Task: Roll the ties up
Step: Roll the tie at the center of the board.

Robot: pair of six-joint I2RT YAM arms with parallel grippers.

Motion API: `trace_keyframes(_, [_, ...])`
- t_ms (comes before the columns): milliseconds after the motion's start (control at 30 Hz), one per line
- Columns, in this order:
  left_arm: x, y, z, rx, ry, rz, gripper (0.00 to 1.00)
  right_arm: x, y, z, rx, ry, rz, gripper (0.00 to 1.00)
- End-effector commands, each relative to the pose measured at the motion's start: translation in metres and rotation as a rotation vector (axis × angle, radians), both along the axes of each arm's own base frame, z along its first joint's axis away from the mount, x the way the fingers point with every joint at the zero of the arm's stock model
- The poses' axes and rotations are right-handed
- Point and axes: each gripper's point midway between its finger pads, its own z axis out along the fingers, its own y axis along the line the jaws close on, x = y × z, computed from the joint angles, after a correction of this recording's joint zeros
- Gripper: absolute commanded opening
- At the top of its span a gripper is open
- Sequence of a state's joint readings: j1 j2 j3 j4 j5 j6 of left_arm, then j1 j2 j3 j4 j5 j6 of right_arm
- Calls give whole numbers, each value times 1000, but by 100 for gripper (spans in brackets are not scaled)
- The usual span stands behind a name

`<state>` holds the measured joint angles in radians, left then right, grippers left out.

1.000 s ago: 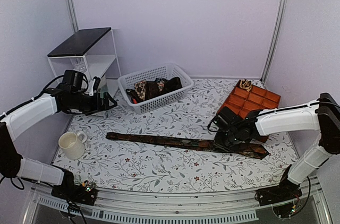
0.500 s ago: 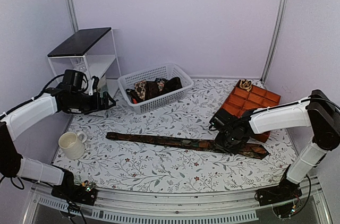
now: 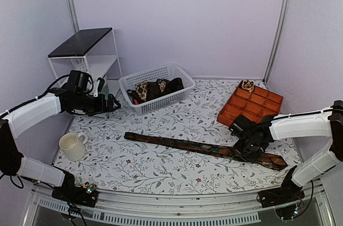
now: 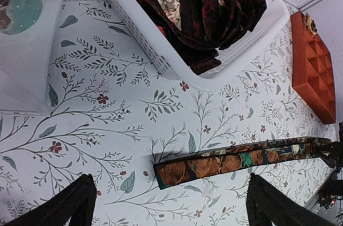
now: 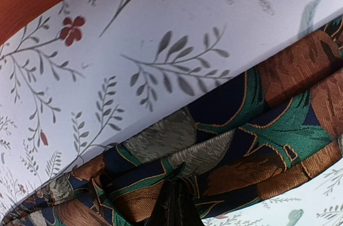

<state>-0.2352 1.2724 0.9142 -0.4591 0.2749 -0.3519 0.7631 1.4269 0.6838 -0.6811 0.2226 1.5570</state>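
Observation:
The tie's folded end [image 3: 129, 136] [image 4: 170, 174] lies uncovered on the tabletop, so I will next move my left gripper down, back and toward the right in the top view onto it.
A long brown, green and navy tie [image 3: 182, 144] lies stretched across the floral table. Its narrow end shows in the left wrist view [image 4: 214, 164]. My right gripper [image 3: 248, 150] is shut on the tie near its wide right end. In the right wrist view the fabric [image 5: 241, 145] bunches into folds at my fingertips [image 5: 174, 204]. My left gripper [image 3: 110, 104] is open and empty, held above the table left of the white basket [image 3: 161, 104]. The table shows between its fingers [image 4: 75, 204]. More ties [image 3: 155, 88] lie heaped in the basket, and they show in the left wrist view [image 4: 203, 6].
An orange compartment tray [image 3: 252, 103] sits at the right rear with a rolled tan tie [image 3: 247, 84] in its far corner. A white mug [image 3: 71, 145] stands at the left front. A white shelf unit [image 3: 83, 44] stands at the back left.
My right gripper has dragged the tie to the right and toward the front; the tie's left end slid right with it. The left arm has shifted only slightly.

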Motion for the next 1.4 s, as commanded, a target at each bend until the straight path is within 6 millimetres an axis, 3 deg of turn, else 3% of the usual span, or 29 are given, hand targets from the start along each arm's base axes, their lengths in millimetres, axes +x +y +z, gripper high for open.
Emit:
trace_keyframes(0, [-4, -12, -3, -9, 12, -30, 99, -39, -41, -18, -135, 173, -58, 0])
trace_keyframes(167, [-13, -23, -15, -51, 31, -55, 96, -26, -50, -20, -177, 180, -56, 0])
trace_keyframes(367, [-24, -39, -33, -117, 67, -86, 72, -9, -65, -15, -248, 166, -50, 0])
trace_keyframes(500, [-32, -52, -44, -146, 90, -105, 61, 4, -72, 8, -315, 132, -58, 0])
trace_keyframes(600, [-37, -59, -52, -172, 96, -105, 55, 26, -53, 31, -271, 66, 3, 0])
trace_keyframes(700, [-38, -62, -59, -187, 108, -101, 45, 46, -23, 49, -206, 9, 95, 0])
trace_keyframes(833, [-36, -61, -77, -163, 114, -95, 21, 69, 26, 70, -135, -78, 204, 0])
trace_keyframes(900, [-35, -64, -86, -170, 127, -107, 12, 87, 67, 78, -33, -157, 285, 0])
trace_keyframes(967, [-35, -67, -95, -175, 141, -116, 4, 105, 121, 87, 124, -250, 451, 0])
trace_keyframes(1067, [-33, -69, -106, -163, 153, -115, 1, 117, 188, 100, 313, -391, 642, 0])
trace_keyframes(1233, [-25, -57, -134, -75, 178, -68, 0, 131, 279, 116, 495, -521, 824, 0])
trace_keyframes(1367, [-27, -63, -139, -93, 195, -85, 0, 132, 336, 118, 567, -552, 942, 0])
